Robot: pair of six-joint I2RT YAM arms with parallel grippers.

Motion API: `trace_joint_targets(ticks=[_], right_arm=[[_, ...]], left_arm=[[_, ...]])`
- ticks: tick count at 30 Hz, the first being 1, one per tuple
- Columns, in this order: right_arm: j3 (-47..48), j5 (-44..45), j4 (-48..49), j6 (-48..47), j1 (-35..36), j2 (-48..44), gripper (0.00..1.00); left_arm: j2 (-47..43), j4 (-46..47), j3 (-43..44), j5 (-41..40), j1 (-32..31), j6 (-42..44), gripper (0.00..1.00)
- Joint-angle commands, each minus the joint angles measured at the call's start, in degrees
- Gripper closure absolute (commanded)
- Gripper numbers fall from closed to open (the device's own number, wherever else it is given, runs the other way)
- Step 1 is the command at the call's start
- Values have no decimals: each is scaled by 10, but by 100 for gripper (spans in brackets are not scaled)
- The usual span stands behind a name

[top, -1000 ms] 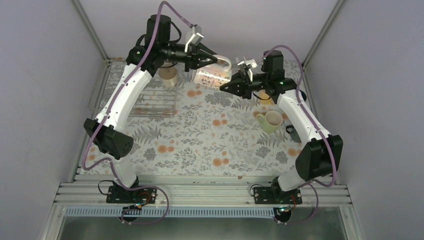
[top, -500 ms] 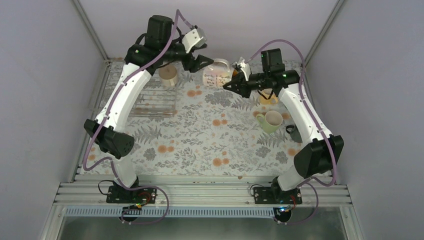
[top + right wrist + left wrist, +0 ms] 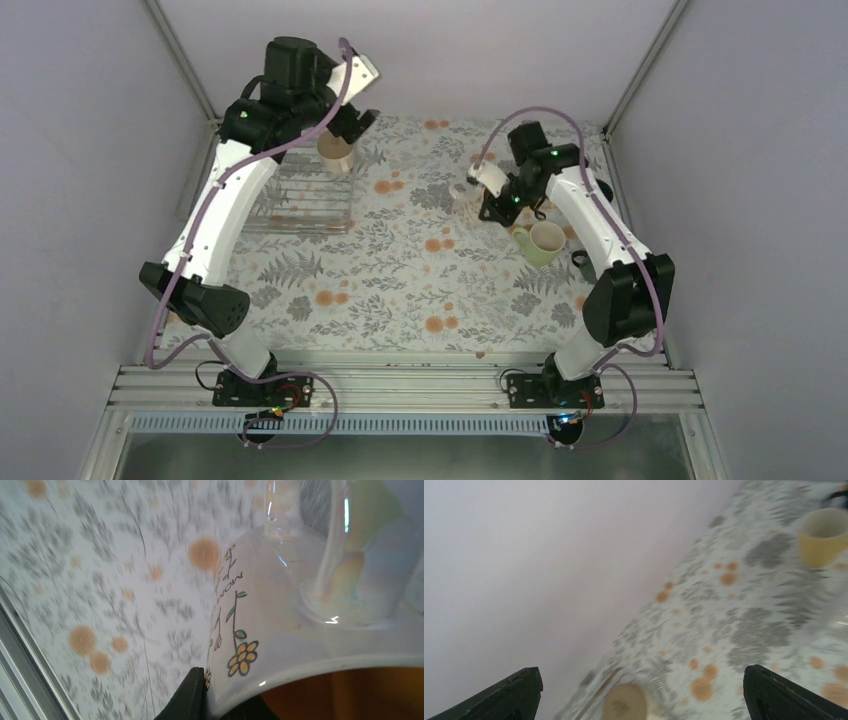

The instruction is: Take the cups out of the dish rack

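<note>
The patterned white cup will next move back and down with my right gripper, onto the empty cloth beside the pale green cup.
In the right wrist view the patterned white cup (image 3: 300, 630), orange inside, fills the right half of the frame, and my right gripper (image 3: 215, 702) is shut on its rim, one finger (image 3: 192, 695) outside and the other inside. From above, that cup (image 3: 463, 190) hangs low over the cloth at my right gripper (image 3: 480, 196). A cream-white cup (image 3: 336, 150) stands on the dish rack (image 3: 300, 200). My left gripper (image 3: 357, 118) is raised just behind it, open and empty (image 3: 642, 680). The pale green cup (image 3: 542, 243) and dark green cup (image 3: 586, 263) sit at the right. The left wrist view shows the yellow cup (image 3: 821, 541).
A floral cloth (image 3: 400, 280) covers the table. Purple-grey walls (image 3: 90, 200) close in the left, back and right. The right arm's forearm (image 3: 590, 215) crosses above the cups on the right. A metal rail (image 3: 400, 385) runs along the near edge.
My left gripper opened, released the patterned cup and pulled back up to the left. My right gripper took the cup and carried it nearer and lower over the cloth.
</note>
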Motion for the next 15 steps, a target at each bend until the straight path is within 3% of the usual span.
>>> trace_joint_targets(ticks=[1,5,15], right_arm=[[-75,84,14,-26,21,-5,96],[-98,105,18,-16,46,10,96],[-113,189,31,13,101,64,96]], left_arm=[[12,17,8,-126,42,-19,0],[42,-21,26,-147,67,-27,0],[12,76,-134,-269,71,21,0]])
